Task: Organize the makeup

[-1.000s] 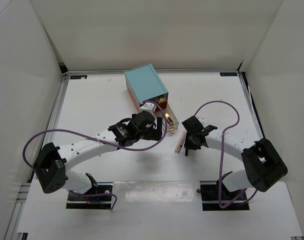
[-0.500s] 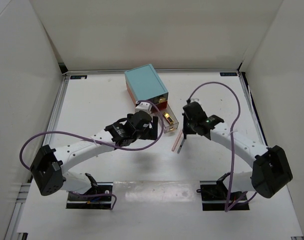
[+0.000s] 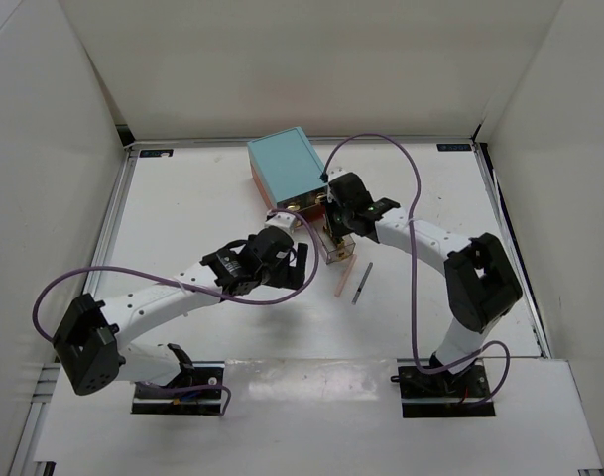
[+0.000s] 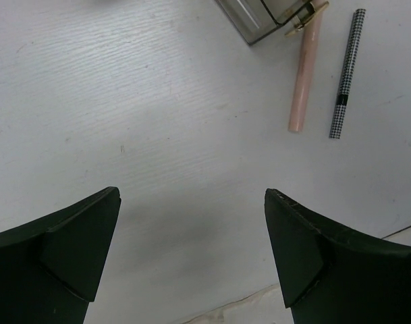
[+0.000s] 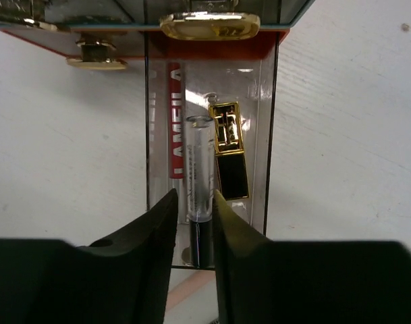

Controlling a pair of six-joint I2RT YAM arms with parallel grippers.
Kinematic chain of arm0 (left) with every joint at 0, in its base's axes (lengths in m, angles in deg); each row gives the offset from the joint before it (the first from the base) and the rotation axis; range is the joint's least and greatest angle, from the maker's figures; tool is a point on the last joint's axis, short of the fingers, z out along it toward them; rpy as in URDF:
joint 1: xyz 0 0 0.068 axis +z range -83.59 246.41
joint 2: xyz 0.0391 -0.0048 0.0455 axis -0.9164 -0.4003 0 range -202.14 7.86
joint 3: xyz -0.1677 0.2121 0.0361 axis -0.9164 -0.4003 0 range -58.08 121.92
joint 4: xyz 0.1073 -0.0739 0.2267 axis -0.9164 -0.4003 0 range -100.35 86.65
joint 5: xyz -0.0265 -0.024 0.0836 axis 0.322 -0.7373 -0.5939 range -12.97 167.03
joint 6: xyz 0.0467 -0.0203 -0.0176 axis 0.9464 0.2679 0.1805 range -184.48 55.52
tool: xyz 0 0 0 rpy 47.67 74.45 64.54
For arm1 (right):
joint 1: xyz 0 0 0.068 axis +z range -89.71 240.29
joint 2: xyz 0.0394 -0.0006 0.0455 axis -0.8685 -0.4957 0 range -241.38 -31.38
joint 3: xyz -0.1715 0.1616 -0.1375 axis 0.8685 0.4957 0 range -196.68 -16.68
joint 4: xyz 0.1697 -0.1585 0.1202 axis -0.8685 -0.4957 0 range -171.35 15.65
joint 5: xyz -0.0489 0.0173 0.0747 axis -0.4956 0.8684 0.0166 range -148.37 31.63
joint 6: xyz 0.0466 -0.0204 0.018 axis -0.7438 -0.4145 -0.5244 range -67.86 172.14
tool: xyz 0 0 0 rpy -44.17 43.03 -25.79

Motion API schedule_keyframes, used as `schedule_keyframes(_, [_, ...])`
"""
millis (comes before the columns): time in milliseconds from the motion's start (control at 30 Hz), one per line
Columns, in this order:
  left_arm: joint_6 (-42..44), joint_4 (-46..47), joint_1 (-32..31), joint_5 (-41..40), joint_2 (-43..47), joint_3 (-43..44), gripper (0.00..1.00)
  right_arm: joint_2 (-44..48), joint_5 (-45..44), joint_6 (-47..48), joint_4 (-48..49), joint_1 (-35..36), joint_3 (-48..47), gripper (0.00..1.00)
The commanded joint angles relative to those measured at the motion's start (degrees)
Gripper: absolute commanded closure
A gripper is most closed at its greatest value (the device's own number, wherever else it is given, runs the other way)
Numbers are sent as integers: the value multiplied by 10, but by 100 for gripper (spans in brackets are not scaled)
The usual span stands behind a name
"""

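I should move my left gripper across and down onto the pink stick's end clear of the drawer, as the stick is below it and to its right in the top view.
The teal drawer box stands at the back middle, its clear drawer pulled out. My right gripper hovers over that drawer, opening above a clear silvery tube with a dark cap that lies lengthwise in the drawer. A gold lipstick and a red-lettered tube lie in the drawer. A pink stick and a slim black checkered stick lie on the table in front of it; the left wrist view also shows the pink stick and the checkered stick. My left gripper is open and empty above bare table.
Gold handles show on the box front. White walls close in the table at the back and on both sides. Purple cables loop over both arms.
My right arm has swung from beside the two sticks up to the open drawer, its gripper opening above the tube. My left gripper has drawn back slightly from the drawer.
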Motion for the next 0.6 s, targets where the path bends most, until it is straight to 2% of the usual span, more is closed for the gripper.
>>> schedule_keyframes(0, [29,19,-2,40,-1,-1,2,10,-1,19,4,5,-22,68])
schedule_keyframes(167, [65,61,-15,55,-42,9,2,62,-19,1,-16,4,-14,46])
schedule_keyframes(333, [100,117,-24,86,-114,31,5,171,-63,-41,-40,0,34,41])
schedule_keyframes(400, [105,135,-24,98,-149,49,12,220,-85,-76,-61,-10,52,40])
schedule_keyframes(567, [109,163,-40,87,-212,82,20,307,-110,-106,-107,-39,116,40])
